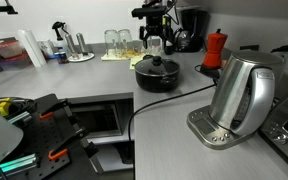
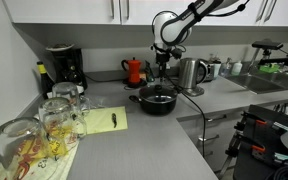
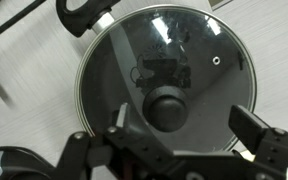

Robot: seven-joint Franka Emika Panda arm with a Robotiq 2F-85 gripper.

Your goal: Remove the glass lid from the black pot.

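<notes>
Because the black knob (image 1: pixel 156 60) (image 3: pixel 170 107) stands up from the glass lid below and between my open fingers, I will lower my gripper around it and close on it.
The black pot (image 1: pixel 156 76) sits on the grey counter with the glass lid (image 1: pixel 156 66) on it, black knob on top. Both also show in an exterior view, pot (image 2: pixel 156 101) and lid (image 2: pixel 156 93). My gripper (image 1: pixel 155 44) hangs just above the lid, also seen in an exterior view (image 2: pixel 163 62). In the wrist view the glass lid (image 3: pixel 199 60) fills the frame, its black knob (image 3: pixel 170 107) lies between my open fingers (image 3: pixel 189 125), nearer the left one. One pot handle (image 3: pixel 84 12) shows at the top.
A steel electric kettle (image 1: pixel 240 95) stands near the front, its cord running past the pot. A red moka pot (image 1: pixel 215 49) and coffee machine (image 1: pixel 192 28) stand behind. Clear drinking glasses (image 2: pixel 44 120) stand on a yellow cloth (image 2: pixel 94 122).
</notes>
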